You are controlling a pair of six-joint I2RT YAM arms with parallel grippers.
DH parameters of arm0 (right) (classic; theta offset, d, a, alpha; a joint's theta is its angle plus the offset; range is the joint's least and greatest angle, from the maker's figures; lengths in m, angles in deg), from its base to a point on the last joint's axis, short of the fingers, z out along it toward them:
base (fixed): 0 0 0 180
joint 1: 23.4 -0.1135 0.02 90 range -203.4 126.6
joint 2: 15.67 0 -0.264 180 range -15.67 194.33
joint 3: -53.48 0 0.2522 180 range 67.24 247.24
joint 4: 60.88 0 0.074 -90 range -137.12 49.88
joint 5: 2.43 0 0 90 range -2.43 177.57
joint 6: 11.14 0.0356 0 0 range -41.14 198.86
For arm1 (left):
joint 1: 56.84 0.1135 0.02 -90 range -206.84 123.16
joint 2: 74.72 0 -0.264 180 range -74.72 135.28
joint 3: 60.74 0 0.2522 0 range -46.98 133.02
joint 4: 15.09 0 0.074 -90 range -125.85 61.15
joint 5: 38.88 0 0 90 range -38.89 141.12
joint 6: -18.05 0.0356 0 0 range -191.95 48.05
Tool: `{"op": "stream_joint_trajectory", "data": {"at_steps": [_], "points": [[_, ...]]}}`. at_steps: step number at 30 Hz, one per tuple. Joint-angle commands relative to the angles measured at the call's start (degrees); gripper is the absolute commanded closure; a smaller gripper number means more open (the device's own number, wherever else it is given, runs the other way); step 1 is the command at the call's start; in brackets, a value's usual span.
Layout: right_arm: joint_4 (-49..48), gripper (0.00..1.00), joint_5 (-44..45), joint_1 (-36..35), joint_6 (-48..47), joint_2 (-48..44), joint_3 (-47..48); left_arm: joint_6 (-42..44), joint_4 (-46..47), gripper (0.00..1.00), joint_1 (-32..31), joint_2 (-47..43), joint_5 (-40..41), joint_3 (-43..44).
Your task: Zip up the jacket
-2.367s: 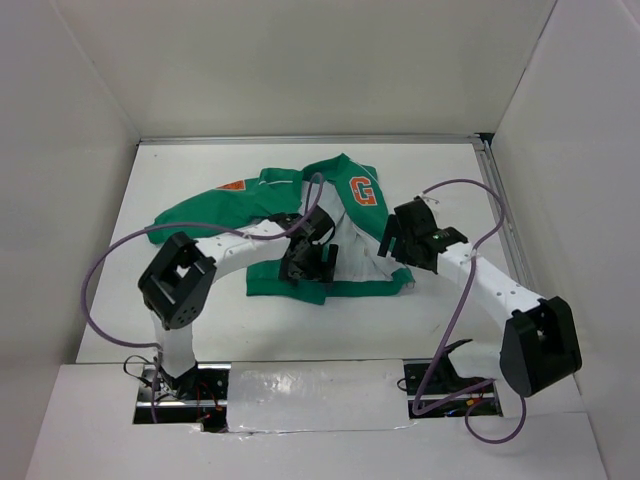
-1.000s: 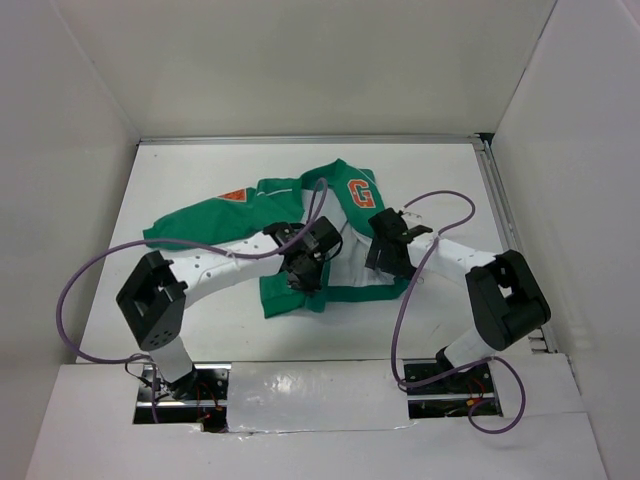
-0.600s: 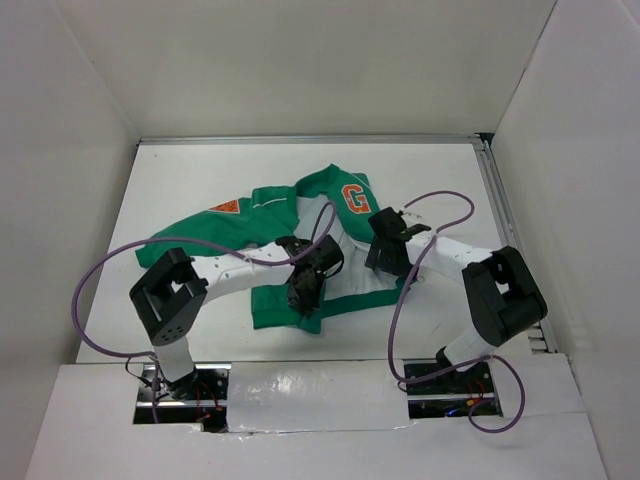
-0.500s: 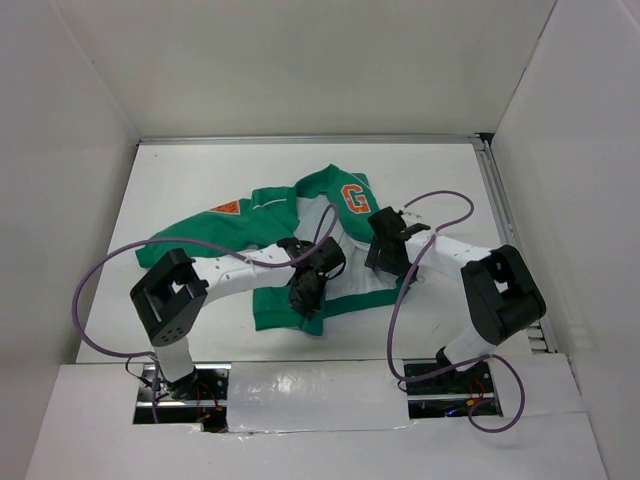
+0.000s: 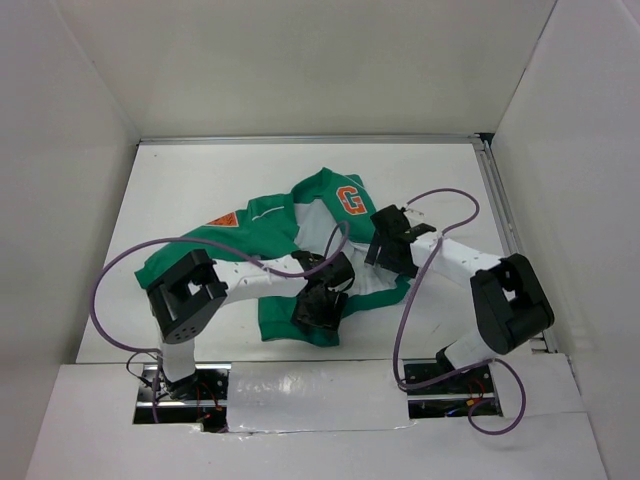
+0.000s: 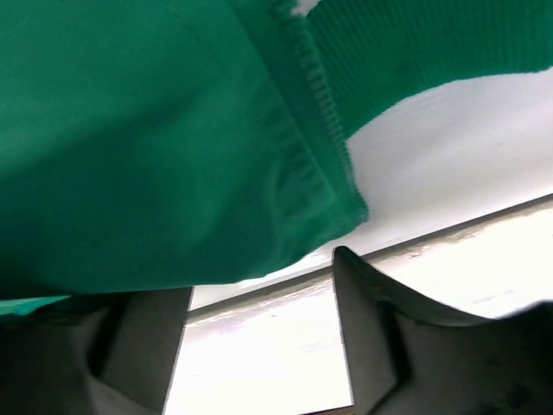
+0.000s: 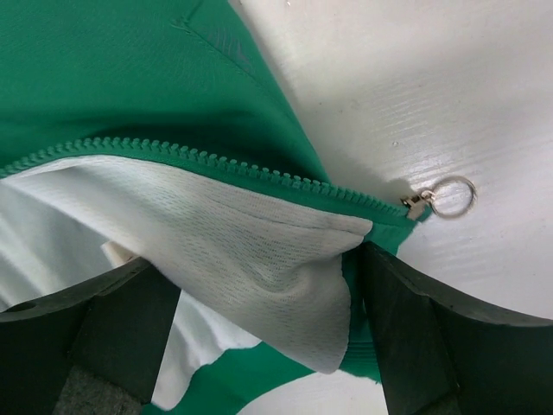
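Note:
The front panel's near hem comes between the open fingers of my left gripper next, as that gripper turns square to the near ledge.
The green jacket [image 5: 290, 225] lies crumpled and unzipped mid-table, with its orange "G" patch [image 5: 350, 200] at the far side and its orange shoulder patch [image 5: 222, 220] to the left. My left gripper [image 5: 318, 305] is over the near hem. In the left wrist view it [image 6: 255, 285] is open, green fabric [image 6: 155, 156] drapes over the left finger and nothing is between the jaws. My right gripper [image 5: 388, 245] is at the jacket's right front edge. In the right wrist view it [image 7: 259, 268] is open astride the white lining [image 7: 251, 251]. The zipper teeth [image 7: 216, 160] end at the ring-pull slider [image 7: 432, 201].
White walls enclose the table on three sides. A metal rail [image 5: 505, 225] runs along the right edge. The taped near ledge [image 5: 310, 395] lies just behind my left gripper. Purple cables [image 5: 440, 200] loop over both arms.
My left gripper has moved toward the near edge and the jacket's near hem has come with it, so the jacket is more stretched. My right arm folded in earlier and has since barely moved.

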Motion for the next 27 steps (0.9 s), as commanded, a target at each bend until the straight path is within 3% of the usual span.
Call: {"op": "stream_joint_trajectory", "data": {"at_steps": [1, 6, 16, 27], "points": [[-1.0, 0.13, 1.4, -0.7, 1.9, -3.8, -0.4, -3.3, -0.1, 0.22, -1.0, -0.3, -1.3, 0.1], [-1.5, 0.13, 2.5, -1.5, 5.9, -8.1, -3.3, -11.9, -4.1, 0.12, -1.7, 0.3, 2.0, 1.6], [-3.9, 0.13, 1.1, -2.3, 9.3, -17.0, -9.3, -25.7, -8.4, 0.16, -1.6, 2.5, 6.4, 4.2], [-3.0, 0.13, 3.6, -2.5, 9.3, -21.3, -10.5, -27.0, -8.5, 0.11, -1.6, 3.4, 9.1, 6.4]]}}
